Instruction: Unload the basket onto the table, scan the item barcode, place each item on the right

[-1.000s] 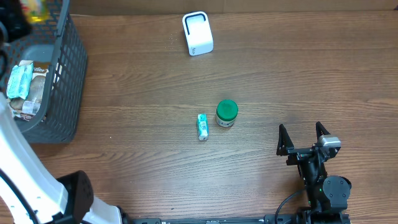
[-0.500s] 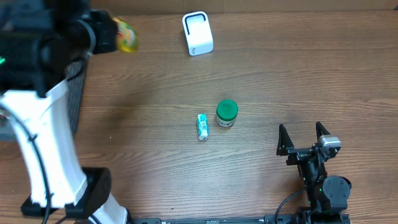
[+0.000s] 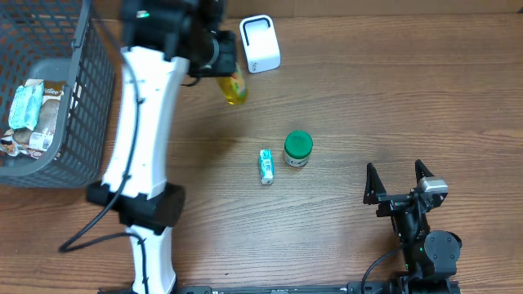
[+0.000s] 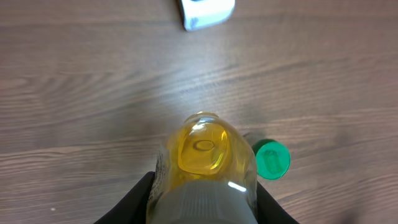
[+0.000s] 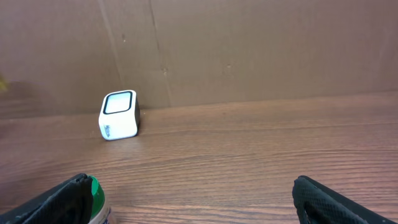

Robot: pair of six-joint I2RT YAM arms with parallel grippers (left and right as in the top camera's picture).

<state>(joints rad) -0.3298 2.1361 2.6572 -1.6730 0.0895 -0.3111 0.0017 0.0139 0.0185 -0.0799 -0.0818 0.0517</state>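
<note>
My left gripper moves to its right in the overhead view next, lowers onto clear tabletop (image 3: 322,128) beside the green-lidded jar and releases the bottle (image 3: 234,86).
My left gripper (image 3: 222,64) is shut on a yellow bottle (image 3: 234,86) and holds it above the table, just left of and below the white scanner (image 3: 260,44). In the left wrist view the bottle (image 4: 204,163) fills the space between the black fingers (image 4: 138,200), its bottom end pointing away from the camera, and the scanner (image 4: 207,9) lies at the top edge. No barcode shows on the bottle. My right gripper (image 3: 399,181) rests open at the front right with nothing between its fingers (image 5: 69,198); it faces the scanner (image 5: 118,115).
A green-lidded jar (image 3: 297,149) and a small teal pack (image 3: 265,166) lie mid-table. The jar (image 4: 272,160) sits below and right of the held bottle. A grey plastic basket (image 3: 78,122) with packaged goods stands at the far left. A brown wall backs the table.
The left arm has swung from the basket at the far left to the right with the yellow bottle, ending beside the scanner. The right arm has not moved.
</note>
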